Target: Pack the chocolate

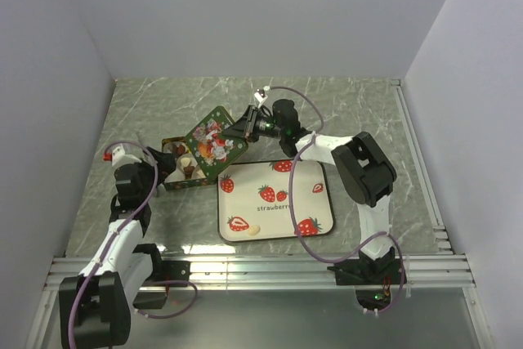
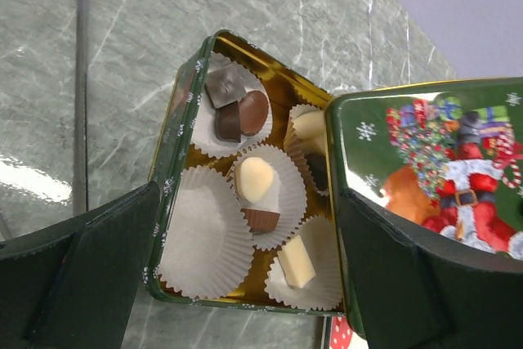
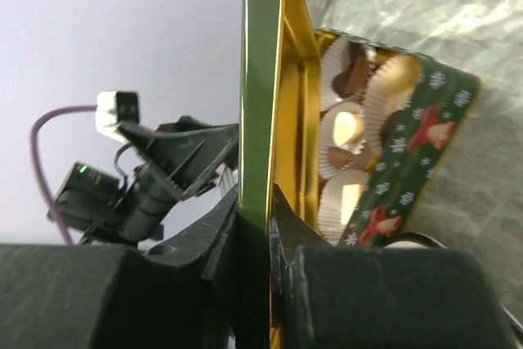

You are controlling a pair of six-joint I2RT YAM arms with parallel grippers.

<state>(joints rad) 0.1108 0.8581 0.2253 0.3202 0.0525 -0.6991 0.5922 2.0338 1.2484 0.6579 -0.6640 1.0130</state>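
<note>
The lid is crooked and tilted, so next my right gripper will turn it square with the open tin and then lower it onto the tin's rim.
The green Christmas tin (image 2: 167, 161) lies open on the table, also in the top view (image 1: 181, 176). Its white paper cups hold chocolate: dark pieces (image 2: 233, 112), a cream dome (image 2: 255, 177) and a cream bar (image 2: 296, 261); one cup (image 2: 200, 239) is empty. My right gripper (image 1: 245, 128) (image 3: 255, 202) is shut on the edge of the tin's lid (image 1: 214, 140) (image 3: 261, 79) and holds it tilted over the tin. My left gripper (image 1: 166, 161) (image 2: 245, 284) is open, its fingers on either side of the tin's near end. One small cream lump lies on the strawberry tray (image 1: 274, 177).
The white strawberry tray sits just right of the tin, between the two arms. A metal rail (image 1: 261, 266) runs along the table's near edge. White walls enclose the table on the left, back and right.
</note>
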